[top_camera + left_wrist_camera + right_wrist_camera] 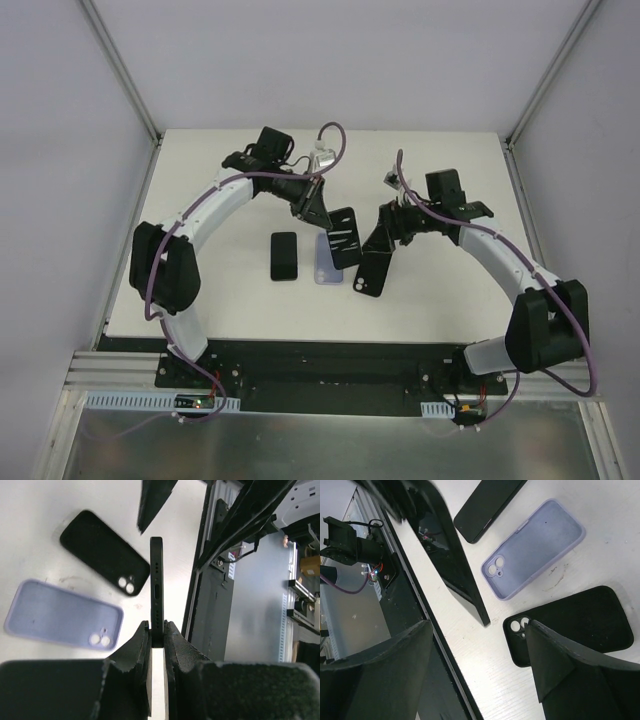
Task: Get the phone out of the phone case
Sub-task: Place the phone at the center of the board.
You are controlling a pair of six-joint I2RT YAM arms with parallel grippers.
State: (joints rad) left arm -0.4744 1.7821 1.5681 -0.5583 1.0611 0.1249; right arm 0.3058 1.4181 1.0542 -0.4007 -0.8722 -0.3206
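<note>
My left gripper goes to the left in the top view and down next, and releases on the tabletop past the second black phone, because it's bare there.
My left gripper (157, 627) is shut on the upper edge of a black phone (157, 570), which it holds above the table. In the top view this phone (345, 237) hangs tilted between the two grippers. An empty black phone case (580, 622) lies flat on the table with its camera holes showing, just under the right finger of my right gripper (480, 625). That gripper is open and holds nothing. From above, the black case (370, 275) lies below the right gripper (383, 240), to the right of the held phone.
An empty lavender case (328, 262) lies inner side up beside the black case. A second black phone (284, 257) lies flat to its left. The table's near edge with a dark rail (405, 595) runs close by the right gripper.
</note>
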